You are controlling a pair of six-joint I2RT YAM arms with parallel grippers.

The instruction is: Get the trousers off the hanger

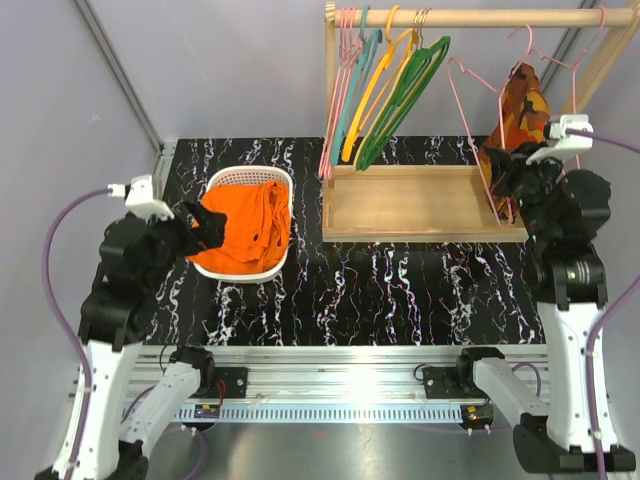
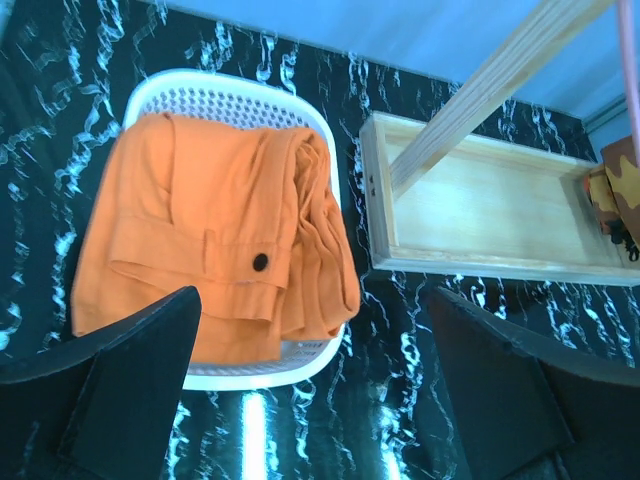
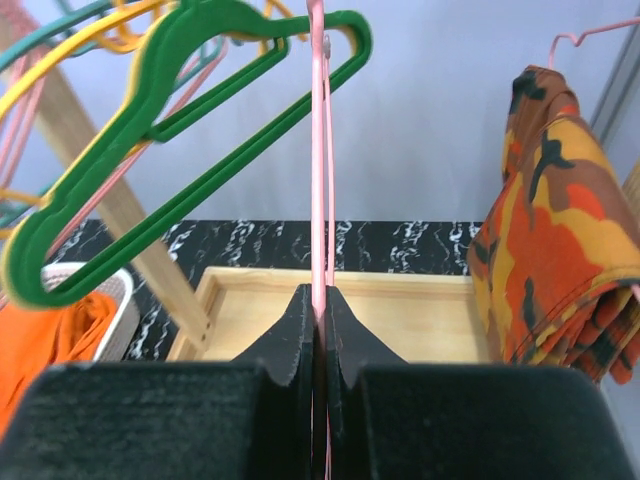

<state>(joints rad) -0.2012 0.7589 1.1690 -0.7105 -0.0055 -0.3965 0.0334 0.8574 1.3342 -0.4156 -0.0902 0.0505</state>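
The pink wire hanger's hook is short of the wooden bar (image 1: 516,18), so I will move my right gripper outward, bring the hook onto the bar, and release.
The bright orange trousers (image 1: 245,228) lie crumpled in the white basket (image 1: 283,190) at the table's left; they also show in the left wrist view (image 2: 220,250). My left gripper (image 1: 203,226) is open and empty, just at the basket's left side, its dark fingers (image 2: 130,380) wide apart above the basket's near rim (image 2: 260,375). The thin pink wire hanger (image 1: 468,125) hangs bare near the rail's right part. My right gripper (image 1: 503,188) is shut on its lower wire; in the right wrist view the wire (image 3: 318,150) runs straight up from my closed gripper (image 3: 320,300).
A wooden rail (image 1: 480,17) carries pink, teal, yellow and green hangers (image 1: 400,95) over a wooden tray (image 1: 420,205). A camouflage garment (image 1: 518,105) hangs on another pink hanger just beside my right gripper, also in the right wrist view (image 3: 560,230).
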